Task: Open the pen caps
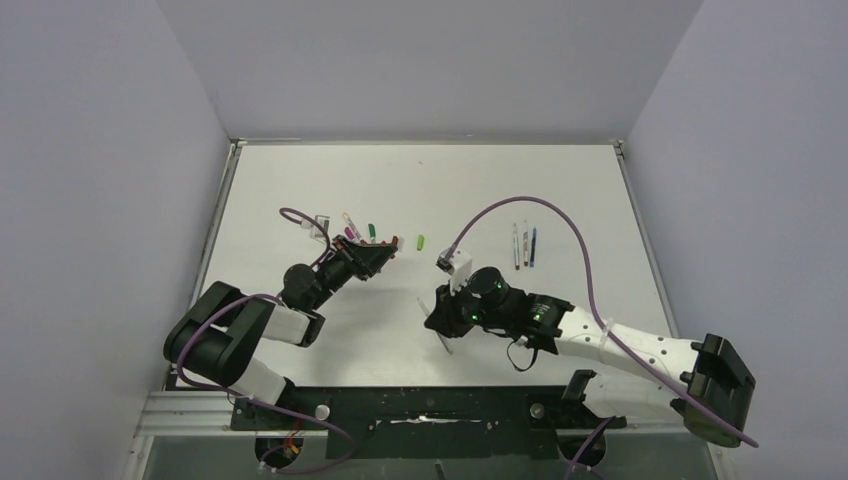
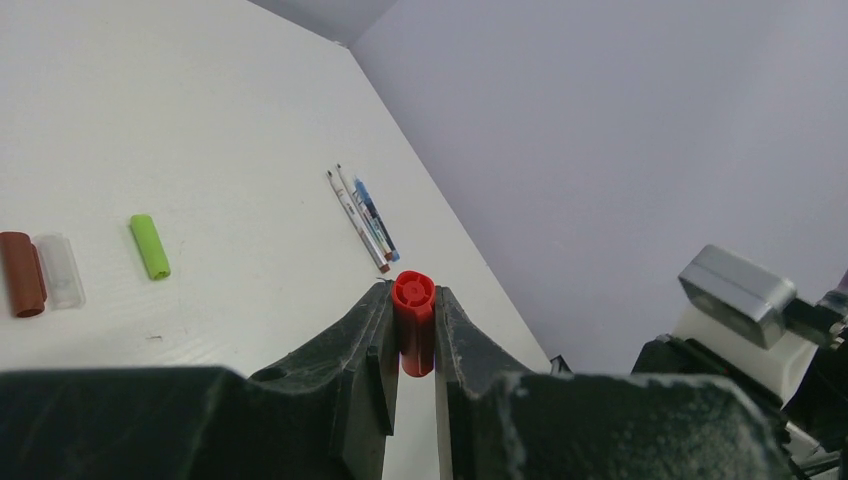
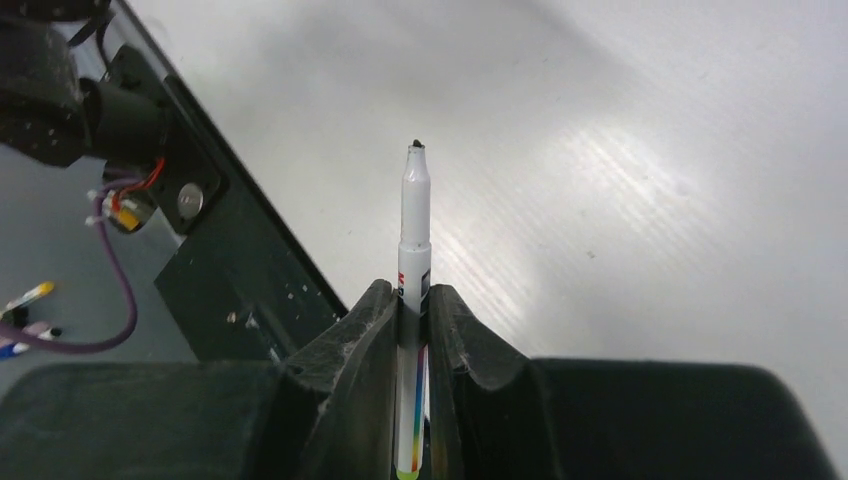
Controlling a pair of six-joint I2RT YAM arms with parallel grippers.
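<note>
The white pen (image 1: 443, 340) is already uncapped, so my right gripper will next move it outward, turn it parallel with the pens lying side by side, and lower it beside them.
My left gripper (image 2: 412, 302) is shut on a short red pen cap (image 2: 413, 330), which is held off the table with its closed end facing the camera. In the top view this gripper (image 1: 380, 256) is left of centre. My right gripper (image 3: 413, 296) is shut on a white pen (image 3: 415, 220) with its cap off and its dark tip pointing away. In the top view the right gripper (image 1: 437, 318) holds this pen (image 1: 443, 340) near the table's front. A lime cap (image 2: 150, 246), a maroon cap (image 2: 22, 273) and a clear cap (image 2: 60, 270) lie on the table.
Three pens (image 1: 524, 245) lie side by side at the right; they also show in the left wrist view (image 2: 362, 215). More pens and caps (image 1: 352, 226) lie behind the left gripper. A black base rail (image 3: 200, 240) runs along the near edge. Purple cables loop over both arms.
</note>
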